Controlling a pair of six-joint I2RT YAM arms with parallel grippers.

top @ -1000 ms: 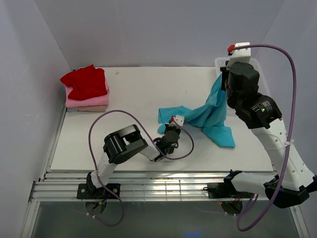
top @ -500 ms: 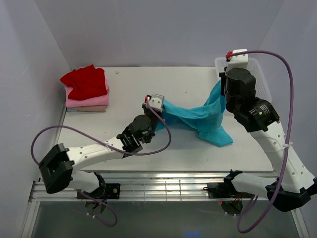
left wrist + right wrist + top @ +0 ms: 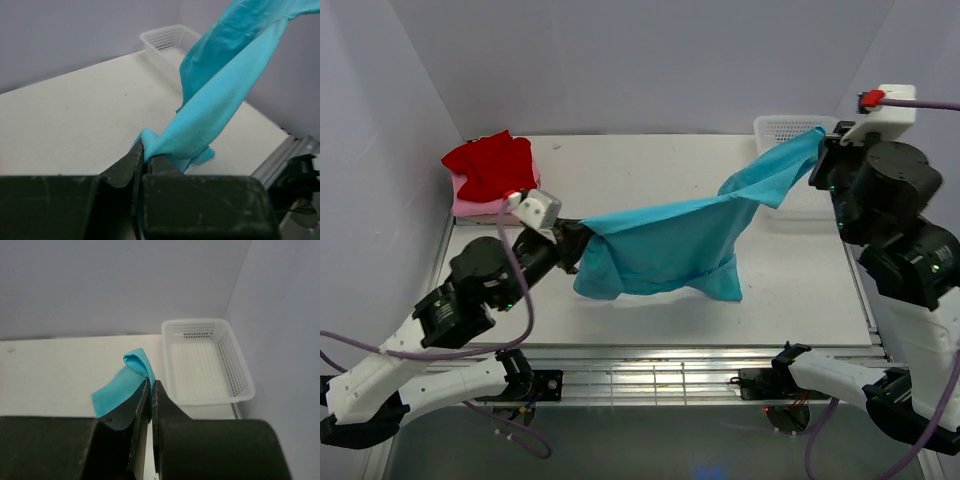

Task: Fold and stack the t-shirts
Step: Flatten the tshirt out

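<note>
The teal t-shirt (image 3: 670, 245) hangs above bare table. My left gripper moves outward and down to the far tabletop (image 3: 590, 166) beside the folded stack next and releases its corner.
A teal t-shirt (image 3: 670, 245) hangs stretched in the air between both grippers, its lower edge drooping toward the table. My left gripper (image 3: 576, 243) is shut on its left corner; the left wrist view shows the teal t-shirt (image 3: 215, 110) pinched between the jaws of the left gripper (image 3: 146, 156). My right gripper (image 3: 823, 152) is shut on the upper right corner, raised high near the basket; in the right wrist view a fold of the teal t-shirt (image 3: 134, 371) sticks out of the closed right gripper (image 3: 151, 388). A folded stack with a red t-shirt (image 3: 492, 163) over a pink one (image 3: 470, 207) lies at the far left.
A white plastic mesh basket (image 3: 782, 128) stands at the far right of the white table (image 3: 640, 170); the right wrist view looks down into the basket (image 3: 206, 360). White walls close in the table on three sides. Purple cables loop from both arms.
Both arms have pulled apart and lifted: the left gripper drew the shirt's corner leftward, the right gripper rose to the right, and the shirt went from crumpled to spread in the air.
</note>
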